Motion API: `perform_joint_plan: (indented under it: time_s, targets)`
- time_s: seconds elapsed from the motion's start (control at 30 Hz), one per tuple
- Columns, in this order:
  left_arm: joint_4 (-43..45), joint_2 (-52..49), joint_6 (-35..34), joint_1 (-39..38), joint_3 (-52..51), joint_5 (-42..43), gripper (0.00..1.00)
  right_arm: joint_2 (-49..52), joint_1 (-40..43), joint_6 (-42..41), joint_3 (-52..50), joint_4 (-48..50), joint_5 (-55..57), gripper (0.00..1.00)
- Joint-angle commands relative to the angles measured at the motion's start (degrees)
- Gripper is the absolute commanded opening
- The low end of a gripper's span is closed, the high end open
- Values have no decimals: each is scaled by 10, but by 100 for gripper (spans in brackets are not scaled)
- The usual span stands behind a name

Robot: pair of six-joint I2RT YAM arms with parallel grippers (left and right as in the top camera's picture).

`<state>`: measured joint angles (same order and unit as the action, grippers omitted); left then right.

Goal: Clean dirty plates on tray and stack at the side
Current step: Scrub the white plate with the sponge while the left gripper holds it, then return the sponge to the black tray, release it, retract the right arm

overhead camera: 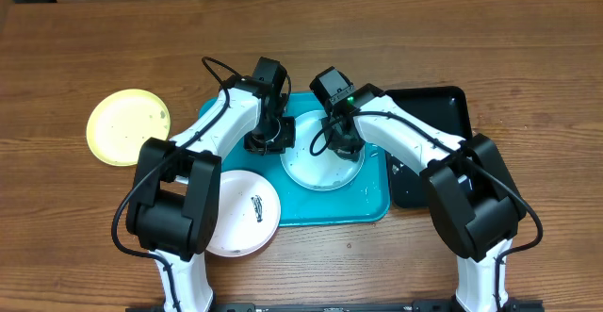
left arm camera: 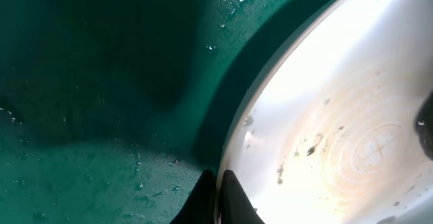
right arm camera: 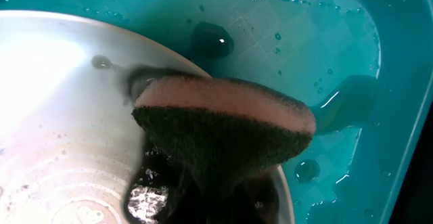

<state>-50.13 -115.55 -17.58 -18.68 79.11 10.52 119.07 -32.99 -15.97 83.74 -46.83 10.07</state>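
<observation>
My right gripper lifts off the plate next, shifts right in the overhead view, lowers and releases the sponge there, since the black tray's bare bottom shows.
The light blue plate (overhead camera: 316,169) lies on the turquoise tray (overhead camera: 363,210), wet, with faint specks of dirt in the left wrist view (left arm camera: 338,116). My left gripper (overhead camera: 267,142) is shut on the plate's left rim (left arm camera: 218,191). My right gripper (overhead camera: 344,145) is shut on a pink sponge with a dark scouring side (right arm camera: 223,126) and presses it on the plate (right arm camera: 61,116); its fingers (right arm camera: 216,207) are mostly hidden under the sponge. The white plate (overhead camera: 243,213), with a dark smear, lies over the tray's left edge. The yellow-green plate (overhead camera: 127,126) lies on the table at the left.
A narrower black tray (overhead camera: 438,109) lies to the right of the turquoise tray, partly under my right arm. Water drops and suds lie on the tray floor (right arm camera: 325,48). The wooden table (overhead camera: 113,39) surrounds it all.
</observation>
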Motion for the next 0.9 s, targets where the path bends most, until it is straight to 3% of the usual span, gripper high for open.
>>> perform_joint_plan:
  time_s: [0.0,0.37,0.7,0.87]
  targets:
    - [-2,-10,13,-1,-6,0,4,6,3,16,-23,1,-10,4]
    - [-1,-10,13,-1,-6,0,4,6,18,73,-23,14,-173,4]
    - [-2,-10,13,-1,-6,0,4,6,11,73,-23,37,-345,4]
    - [-2,-10,13,-1,-6,0,4,3,31,101,16,-23,-431,4]
